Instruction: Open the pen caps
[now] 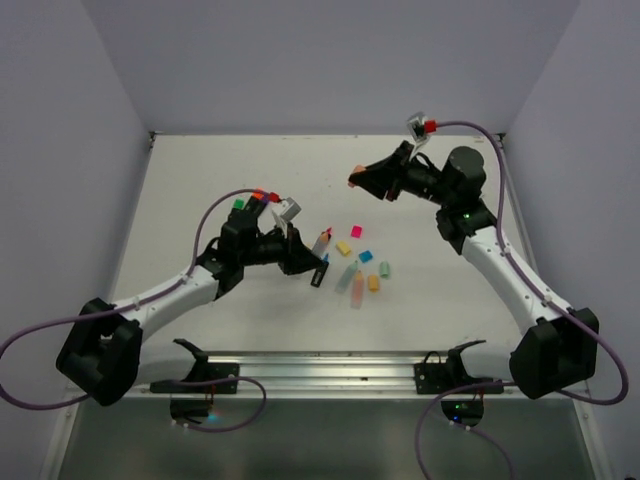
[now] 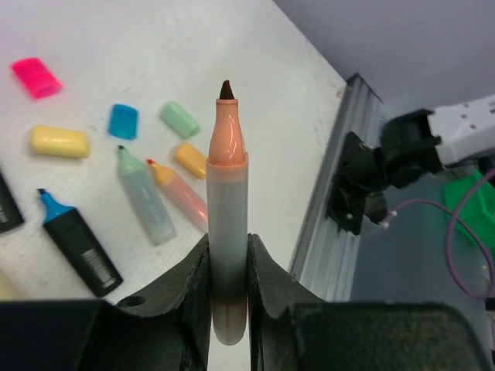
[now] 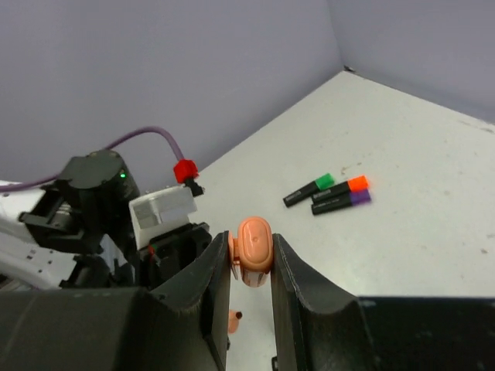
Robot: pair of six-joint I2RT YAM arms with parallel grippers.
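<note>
Other loose caps lie on the bare tabletop (image 1: 372, 238) beside the pink cap. My right gripper will next tilt downward and move down there to let go of the peach cap.
My left gripper (image 1: 303, 256) (image 2: 228, 282) is shut on an uncapped pen (image 2: 227, 193) (image 1: 321, 241) with a pale grey body and a peach tip, held above the table. Apart from it, my right gripper (image 1: 357, 179) (image 3: 253, 259) is raised at the back right and shut on the peach pen cap (image 3: 254, 246). Loose caps lie on the table: pink (image 2: 35, 77), yellow (image 2: 59, 141), blue (image 2: 123, 120), mint (image 2: 179, 119) and orange (image 2: 189, 159). Beside them lie uncapped pens: mint (image 2: 143, 197), peach (image 2: 182, 197) and black with a blue tip (image 2: 77, 239).
Three capped black pens with green (image 3: 308, 190), orange (image 3: 338, 188) and purple (image 3: 340, 202) caps lie side by side behind the left arm. A metal rail (image 1: 320, 368) runs along the near table edge. Walls enclose the table on three sides.
</note>
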